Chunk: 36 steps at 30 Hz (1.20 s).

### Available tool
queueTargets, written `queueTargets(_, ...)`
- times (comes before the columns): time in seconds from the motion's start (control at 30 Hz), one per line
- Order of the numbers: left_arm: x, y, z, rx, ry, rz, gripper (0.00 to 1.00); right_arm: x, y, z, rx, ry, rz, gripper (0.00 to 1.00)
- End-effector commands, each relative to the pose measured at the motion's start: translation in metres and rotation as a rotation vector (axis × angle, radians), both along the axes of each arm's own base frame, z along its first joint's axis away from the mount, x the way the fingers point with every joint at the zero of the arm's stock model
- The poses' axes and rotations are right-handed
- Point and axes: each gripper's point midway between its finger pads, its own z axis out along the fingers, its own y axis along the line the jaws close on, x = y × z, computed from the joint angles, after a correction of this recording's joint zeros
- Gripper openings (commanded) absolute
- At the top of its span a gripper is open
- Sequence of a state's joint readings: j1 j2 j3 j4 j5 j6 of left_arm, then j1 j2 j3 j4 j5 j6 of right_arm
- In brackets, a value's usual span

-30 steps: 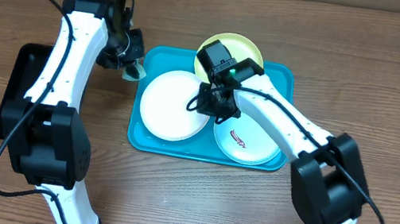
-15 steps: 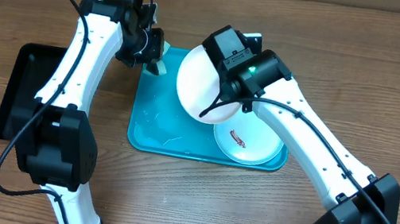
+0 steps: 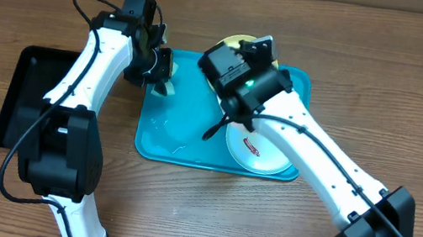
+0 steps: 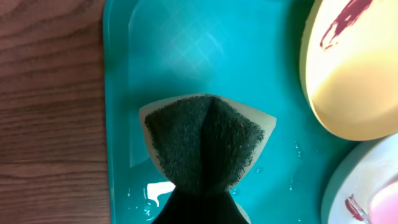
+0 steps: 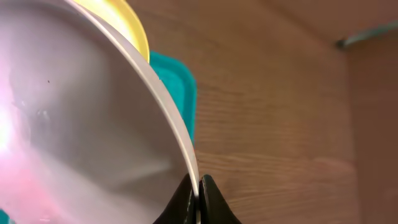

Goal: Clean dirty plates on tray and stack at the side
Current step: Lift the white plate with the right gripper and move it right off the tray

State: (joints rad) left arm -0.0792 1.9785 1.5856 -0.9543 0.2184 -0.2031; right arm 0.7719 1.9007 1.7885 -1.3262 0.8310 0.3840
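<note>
The robot's right gripper will next go to the right in the overhead view, then down to let go of the plate on bare wood beside the tray, because that spot is clear.
A teal tray lies at the table's middle, and its bare floor is wet. My right gripper is shut on the rim of a white plate and holds it up on edge above the tray; the overhead view hides most of it under the arm. A white plate with a red smear lies in the tray's right part. A yellow plate with a red smear sits at the tray's back edge. My left gripper is shut on a dark sponge over the tray's back left corner.
A black tray lies on the wooden table left of the teal tray. Both arms stay apart above the teal tray's back half. Water drops sit on the tray floor below the sponge.
My right gripper has lifted the white plate off the tray and tipped it onto its edge. My left gripper has carried the sponge right, over the tray's corner.
</note>
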Motion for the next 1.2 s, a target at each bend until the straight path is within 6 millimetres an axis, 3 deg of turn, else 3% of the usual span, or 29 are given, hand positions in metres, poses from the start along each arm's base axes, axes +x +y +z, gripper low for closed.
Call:
queueTargets(0.0,-0.003,-0.004,0.004,-0.029,-0.009,0.000,0.04,-0.001,0.007,0.039,-0.069,-0.152,0.023,0.04)
queueTargets(0.3,-0.004,-0.006,0.001,-0.039,-0.003,-0.002,0.04,-0.017,0.035,0.062,-0.178,-0.264,0.116,0.04)
queueTargets(0.83,-0.004,-0.006,0.001,-0.039,-0.004,-0.002,0.04,-0.014,0.036,0.040,-0.043,-0.179,0.085,0.04)
queueTargets(0.93,-0.004,-0.006,0.001,-0.039,-0.004,-0.002,0.04,-0.010,0.034,0.030,0.083,-0.169,0.010,0.04)
queueTargets(1.03,-0.005,-0.006,0.001,-0.039,-0.003,-0.002,0.04,-0.001,0.027,0.007,0.264,-0.061,-0.080,0.04)
queueTargets(1.17,-0.005,-0.006,0.001,-0.038,0.001,-0.002,0.04,0.020,-0.007,-0.018,0.511,0.113,-0.221,0.04)
